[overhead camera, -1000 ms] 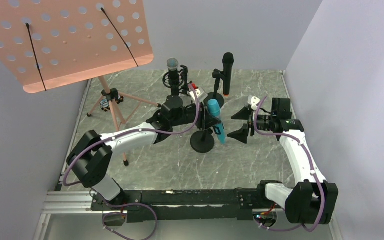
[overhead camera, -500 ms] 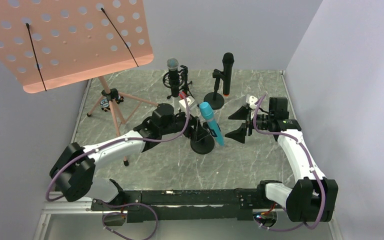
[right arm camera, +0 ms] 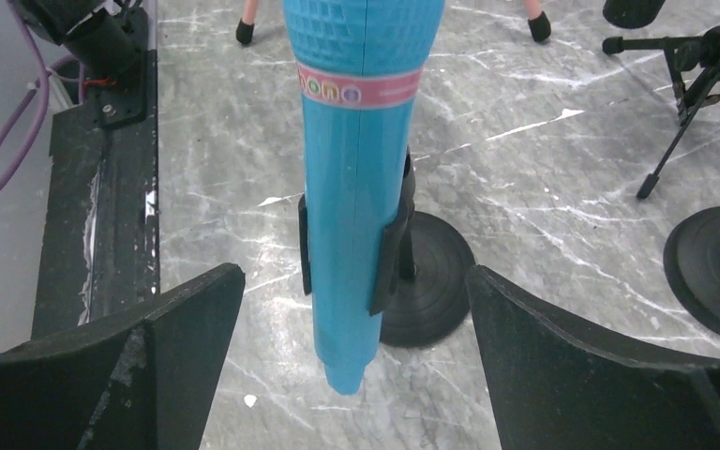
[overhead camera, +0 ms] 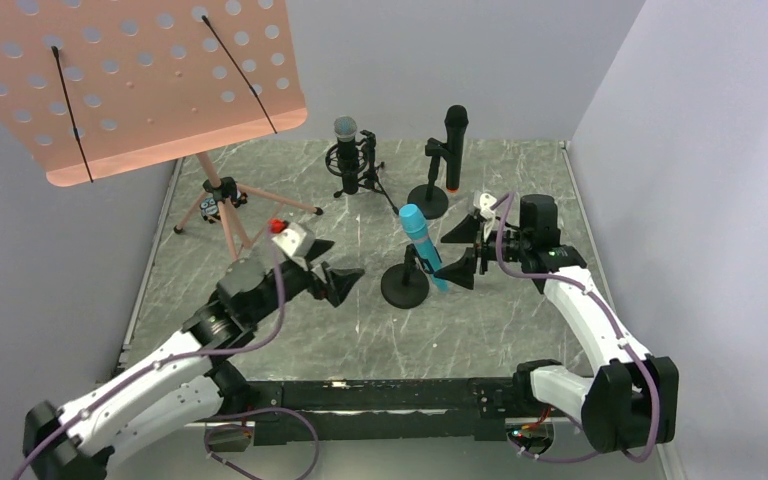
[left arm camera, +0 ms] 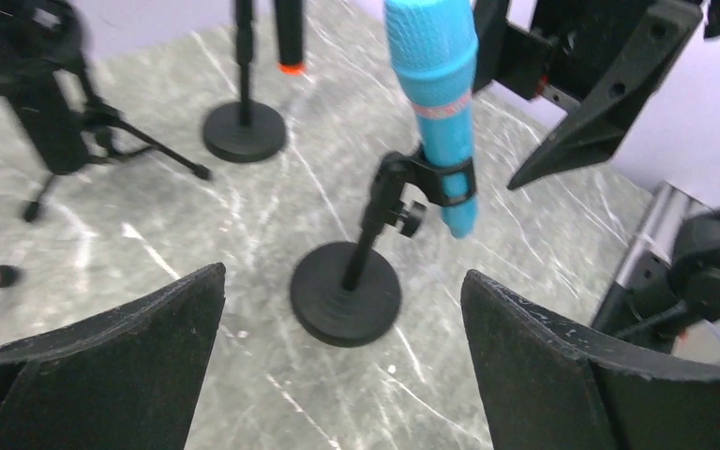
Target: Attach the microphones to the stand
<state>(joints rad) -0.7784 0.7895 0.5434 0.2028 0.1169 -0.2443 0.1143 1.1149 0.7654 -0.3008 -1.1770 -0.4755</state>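
Next, my right gripper slides its fingers left in the top view and closes, since the blue microphone's body (right arm camera: 356, 169) at the stand's clip lies that way, centred between them.
The bright blue microphone (overhead camera: 422, 245) sits tilted in the clip of a round-based stand (overhead camera: 404, 287) at the table's middle. My left gripper (overhead camera: 335, 268) is open and empty, well to the left of that stand; its wrist view shows the blue microphone (left arm camera: 436, 103) and the base (left arm camera: 345, 292) ahead of the gripper (left arm camera: 342, 366). My right gripper (overhead camera: 455, 252) stands open just right of the microphone, and in its wrist view the blue body (right arm camera: 356, 169) hangs between the spread fingers of the gripper (right arm camera: 356, 366), untouched. The silver-headed microphone (overhead camera: 346, 150) and the all-black one (overhead camera: 455, 140) stand in stands at the back.
An orange perforated music stand (overhead camera: 130, 80) on a tripod (overhead camera: 225, 215) fills the back left. The all-black microphone's round base (overhead camera: 428, 200) sits behind the blue one's stand. Walls close in the left, right and far sides.
My left gripper opened, let go at the blue microphone's stand and pulled back to the near left. The right gripper shifted left toward the blue microphone, which now leans more.
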